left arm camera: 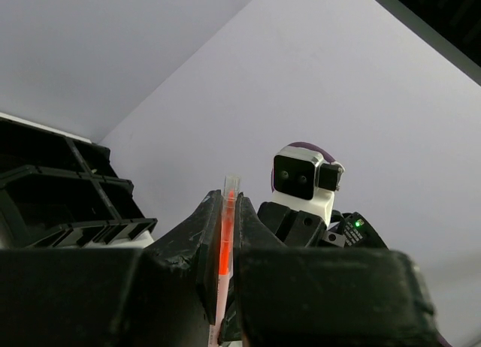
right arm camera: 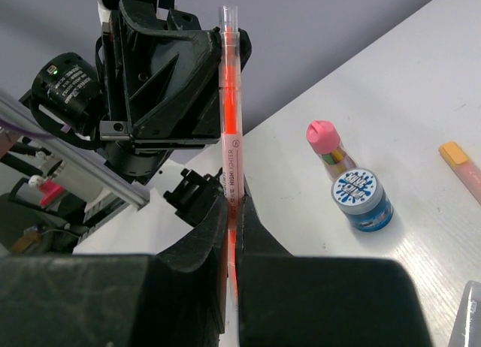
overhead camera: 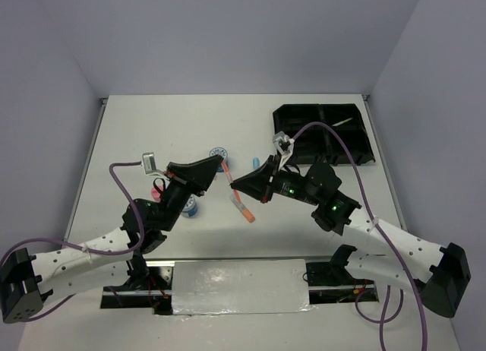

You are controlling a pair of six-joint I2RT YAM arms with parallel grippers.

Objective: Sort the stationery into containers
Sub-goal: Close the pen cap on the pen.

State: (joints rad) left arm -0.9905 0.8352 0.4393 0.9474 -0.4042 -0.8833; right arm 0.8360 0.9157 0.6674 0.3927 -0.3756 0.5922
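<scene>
I will carry the highlighter (overhead camera: 226, 173) outward with my right gripper, to the right in the top view, and release it there, because the container's section with a yellow pen (overhead camera: 340, 119) is on that side.
An orange highlighter (overhead camera: 226, 173) is held in the air between both grippers. My left gripper (overhead camera: 218, 169) is shut on one end of it, and the highlighter stands between its jaws in the left wrist view (left arm camera: 227, 238). My right gripper (overhead camera: 236, 185) is shut on the other end, as the right wrist view shows (right arm camera: 230, 122). A second orange pen (overhead camera: 243, 208) lies on the table below. A pink-capped bottle (right arm camera: 327, 140) and a blue tub (right arm camera: 362, 201) stand near the left arm. Another blue tub (overhead camera: 219, 153) and a light blue pen (overhead camera: 256, 162) lie further back. The black tray (overhead camera: 323, 134) is at the far right.
The tray's compartments (left arm camera: 52, 204) show at the left of the left wrist view. Purple cables loop over both arms. A metal rail and a white plate (overhead camera: 239, 286) sit at the near table edge between the arm bases.
</scene>
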